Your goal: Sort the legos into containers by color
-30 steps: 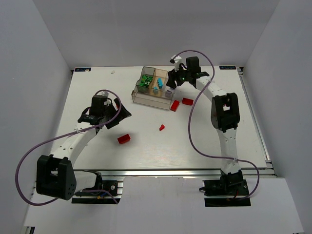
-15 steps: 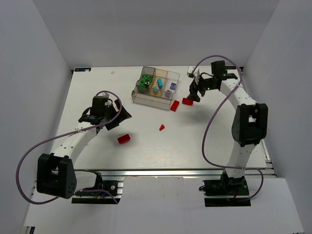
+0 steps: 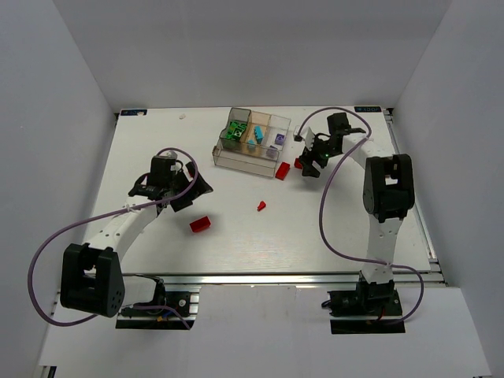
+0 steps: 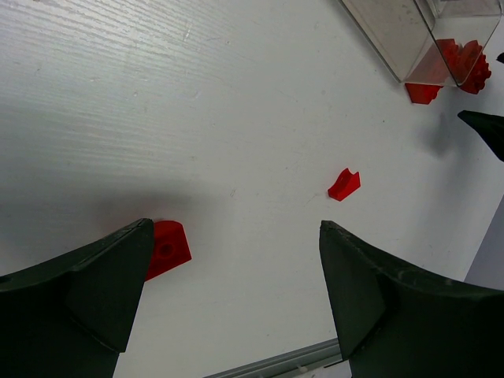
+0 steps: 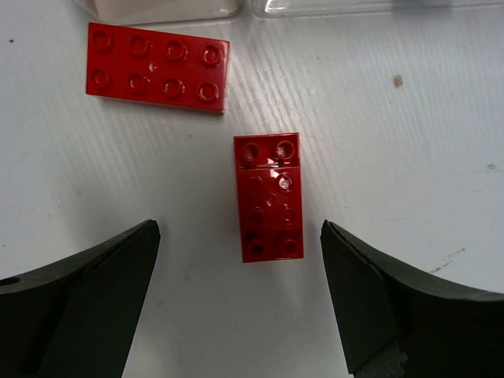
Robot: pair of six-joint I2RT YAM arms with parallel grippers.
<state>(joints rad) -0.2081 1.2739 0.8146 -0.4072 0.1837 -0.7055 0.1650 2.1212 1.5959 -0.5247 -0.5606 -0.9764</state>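
Observation:
I should next lower my right gripper and close it across the long sides of the red brick. The brick is just below it, lengthwise between the open fingers.
The clear divided tray (image 3: 246,160) holds green (image 3: 233,134), cyan (image 3: 256,134) and purple (image 3: 277,140) legos. Two red bricks lie to its right: a long one (image 5: 157,67) beside the tray wall and another (image 5: 268,197) lengthwise between the fingers of my right gripper (image 5: 239,232), which hovers open above it (image 3: 309,164). My left gripper (image 4: 235,228) is open over bare table, left of centre (image 3: 193,189). A red brick (image 4: 167,248) lies by its left finger, partly hidden. A small red sloped piece (image 4: 344,184) sits further out on the table.
The tray's clear wall (image 4: 394,39) and the two red bricks beside it (image 4: 423,92) show at the top right of the left wrist view. A table rail (image 3: 299,277) runs along the near edge. White walls enclose the table.
My right gripper left the tray, swung right, then came back down over the red brick by the tray with its jaws opening wider. The left arm barely moved.

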